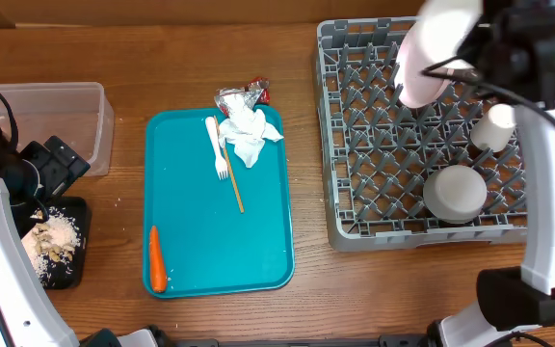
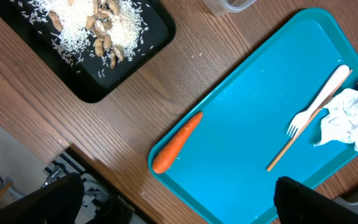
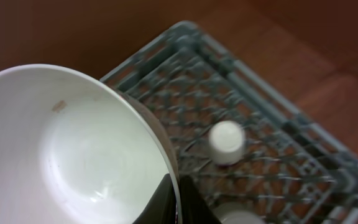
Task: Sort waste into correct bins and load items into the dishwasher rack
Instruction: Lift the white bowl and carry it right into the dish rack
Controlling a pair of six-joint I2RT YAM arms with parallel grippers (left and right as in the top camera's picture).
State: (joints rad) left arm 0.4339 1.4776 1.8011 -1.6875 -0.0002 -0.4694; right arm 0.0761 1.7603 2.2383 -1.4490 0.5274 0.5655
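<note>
Next I will swing my right gripper to the right in the overhead view, then bring the bowl beyond the small cup down, where the rack's wires stand empty [image 1: 484, 83] [image 3: 190, 96].
My right gripper [image 3: 176, 199] is shut on the rim of a white bowl [image 3: 73, 149], held tilted above the far part of the grey dishwasher rack [image 1: 374, 154]. An upturned white bowl [image 1: 456, 193] and a small white cup [image 1: 494, 128] stand in the rack. On the teal tray [image 1: 200, 231] lie a white fork [image 1: 217, 146], a crumpled napkin [image 1: 249, 135], a foil wrapper [image 1: 239, 94] and a carrot [image 1: 157, 258]. My left gripper [image 2: 179, 211] hangs open and empty, high above the left side of the table.
The black tray [image 2: 148, 31] with rice-and-nut scraps [image 2: 92, 18] sits left of the teal tray. A clear tub [image 1: 56, 116] stands behind it. A thin wooden stick [image 1: 231, 173] lies beside the fork. My right arm reaches over the rack's far right corner.
</note>
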